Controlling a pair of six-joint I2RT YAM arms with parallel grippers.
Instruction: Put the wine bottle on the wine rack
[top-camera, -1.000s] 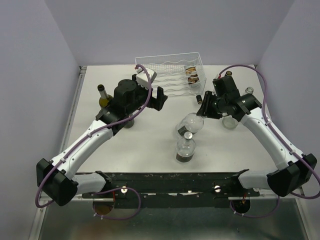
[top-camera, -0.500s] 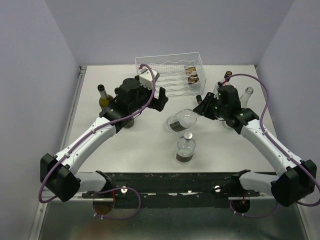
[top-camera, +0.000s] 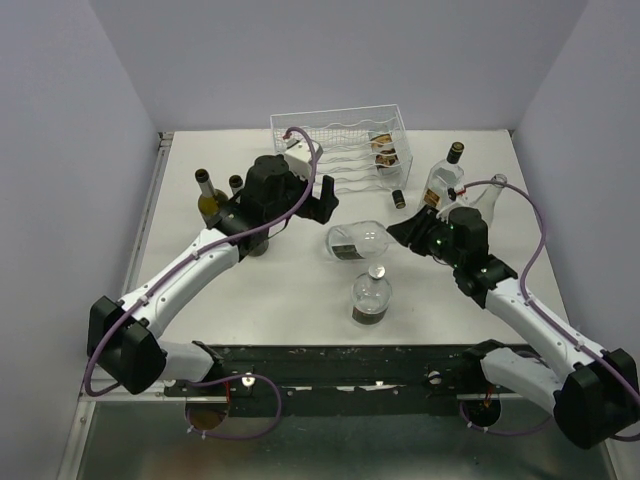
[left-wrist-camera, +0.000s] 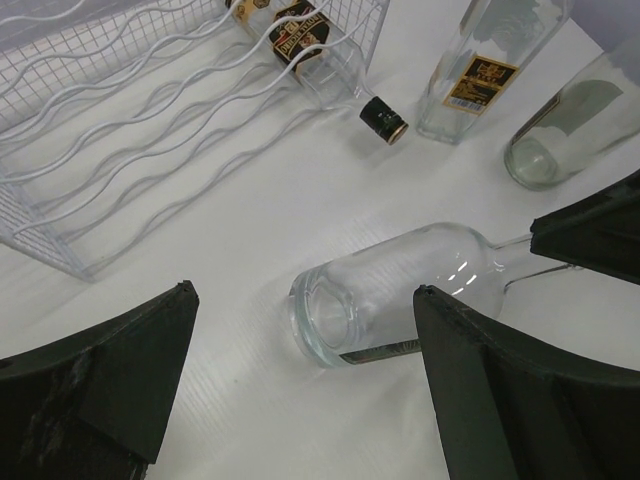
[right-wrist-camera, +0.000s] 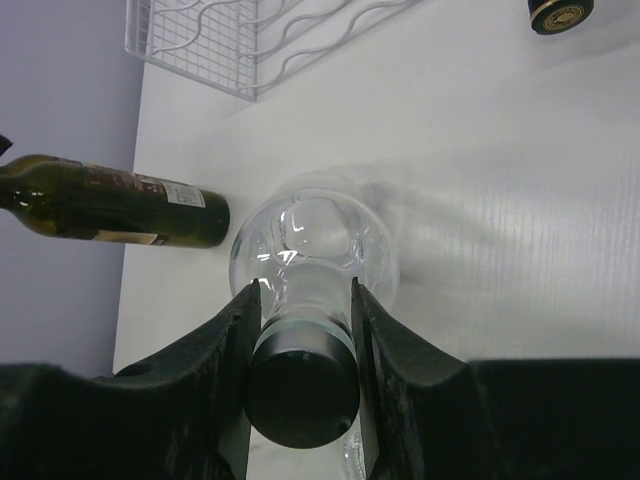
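My right gripper holds the bottle and will next turn to swing its sideways base toward the rack (top-camera: 335, 135), then lower and release it on the tabletop below.
A clear round-bodied wine bottle (top-camera: 358, 241) lies on its side mid-table, base pointing left; I cannot tell whether it touches the tabletop. My right gripper (top-camera: 402, 232) is shut on its neck, just below the dark cap (right-wrist-camera: 300, 390), with a finger (right-wrist-camera: 225, 350) on each side. The body (right-wrist-camera: 315, 240) bulges beyond the fingers. My left gripper (top-camera: 322, 197) hangs open above and behind the bottle's base (left-wrist-camera: 330, 315), holding nothing. The white wire wine rack (top-camera: 335, 135) stands at the back, its wavy shelves (left-wrist-camera: 150, 110) mostly bare, with one labelled bottle (left-wrist-camera: 300, 30) on its right side.
A green bottle (top-camera: 209, 200) and a dark-capped one (top-camera: 236, 184) stand by the left arm. A short clear bottle (top-camera: 372, 297) stands near the front. A tall labelled bottle (top-camera: 440, 180) and a clear one (top-camera: 490, 195) stand at right.
The right arm has swung the clear bottle from tilted to lying sideways and carried it left, while pulling back toward the near edge. The left gripper shifted slightly right and stayed open.
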